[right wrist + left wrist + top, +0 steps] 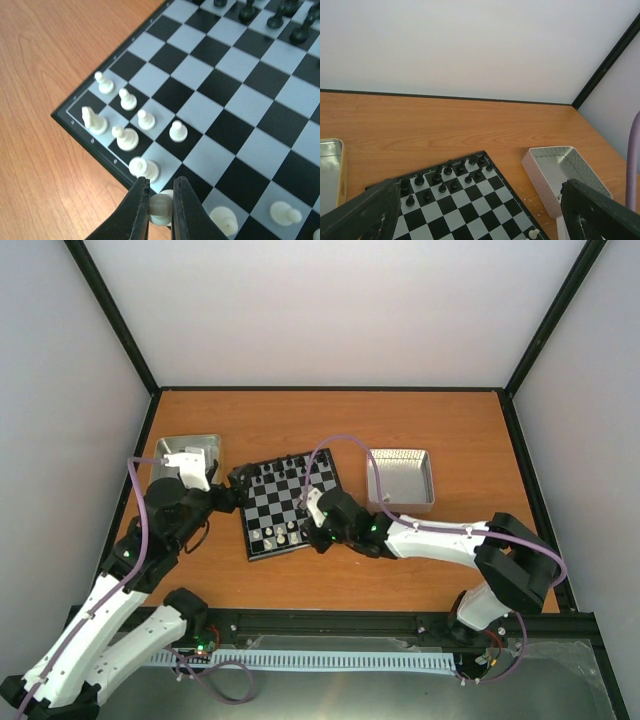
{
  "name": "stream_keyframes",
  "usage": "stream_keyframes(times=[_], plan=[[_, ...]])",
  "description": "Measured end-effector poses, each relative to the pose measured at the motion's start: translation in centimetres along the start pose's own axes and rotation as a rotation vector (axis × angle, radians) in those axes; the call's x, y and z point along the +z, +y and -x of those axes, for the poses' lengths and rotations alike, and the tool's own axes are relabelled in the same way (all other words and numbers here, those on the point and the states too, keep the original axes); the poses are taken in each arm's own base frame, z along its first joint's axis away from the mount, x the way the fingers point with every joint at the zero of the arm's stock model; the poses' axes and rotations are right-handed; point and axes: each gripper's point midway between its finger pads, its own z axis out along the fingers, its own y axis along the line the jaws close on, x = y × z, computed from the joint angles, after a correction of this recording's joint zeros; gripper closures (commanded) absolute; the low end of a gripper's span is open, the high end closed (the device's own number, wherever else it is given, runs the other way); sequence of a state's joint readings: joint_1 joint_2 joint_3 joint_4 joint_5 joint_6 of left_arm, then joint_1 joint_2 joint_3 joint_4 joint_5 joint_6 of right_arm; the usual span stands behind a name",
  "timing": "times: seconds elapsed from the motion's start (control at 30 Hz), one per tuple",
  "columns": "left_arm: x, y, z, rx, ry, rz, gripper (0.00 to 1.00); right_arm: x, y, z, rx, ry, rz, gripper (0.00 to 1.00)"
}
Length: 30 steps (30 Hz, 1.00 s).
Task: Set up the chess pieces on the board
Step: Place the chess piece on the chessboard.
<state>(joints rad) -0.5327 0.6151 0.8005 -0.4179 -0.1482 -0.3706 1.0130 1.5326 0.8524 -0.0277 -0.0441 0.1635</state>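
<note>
My right gripper lowers onto the empty dark square between standing white pieces on the board's near row next and releases the cream-white piece, since the square is empty.
The board [290, 504] lies at the table's middle, black pieces [290, 468] on its far rows, several cream-white chess pieces [281, 535] on its near rows. My right gripper [318, 530] is over the board's near right part. In the right wrist view it [161, 207] is shut on a cream-white piece [161, 206], held over the board's [225, 95] near edge beside other white pieces [127, 138]. My left gripper [233, 498] is at the board's left edge, open and empty; its fingers [357, 215] frame the board [465, 205] in the left wrist view.
A silver tray [401, 479] stands right of the board, also in the left wrist view [560, 175]. Another silver tray [190, 455] lies at the far left, partly under the left arm. Black frame posts and white walls enclose the table.
</note>
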Motion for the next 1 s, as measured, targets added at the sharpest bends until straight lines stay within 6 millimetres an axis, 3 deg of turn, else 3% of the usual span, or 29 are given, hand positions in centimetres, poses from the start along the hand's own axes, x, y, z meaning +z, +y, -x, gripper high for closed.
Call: stream_keyframes(times=[0.13,0.4,0.6,1.0], plan=[[0.0,0.4,-0.5,0.009,-0.003,0.013,0.11,0.4,0.1,-1.6,-0.016,0.002,-0.007,0.97],[0.3,1.3,-1.8,0.025,0.005,0.047,0.11,0.8,0.0,-0.7,-0.046,-0.075,-0.036,0.97],[0.3,1.4,-1.5,0.029,-0.007,0.054,0.11,2.3,-0.6,-1.9,-0.055,-0.046,-0.061,0.97],[0.3,1.5,-1.5,0.031,-0.009,0.054,0.11,3.3,-0.9,-2.6,-0.056,-0.035,-0.073,0.96]])
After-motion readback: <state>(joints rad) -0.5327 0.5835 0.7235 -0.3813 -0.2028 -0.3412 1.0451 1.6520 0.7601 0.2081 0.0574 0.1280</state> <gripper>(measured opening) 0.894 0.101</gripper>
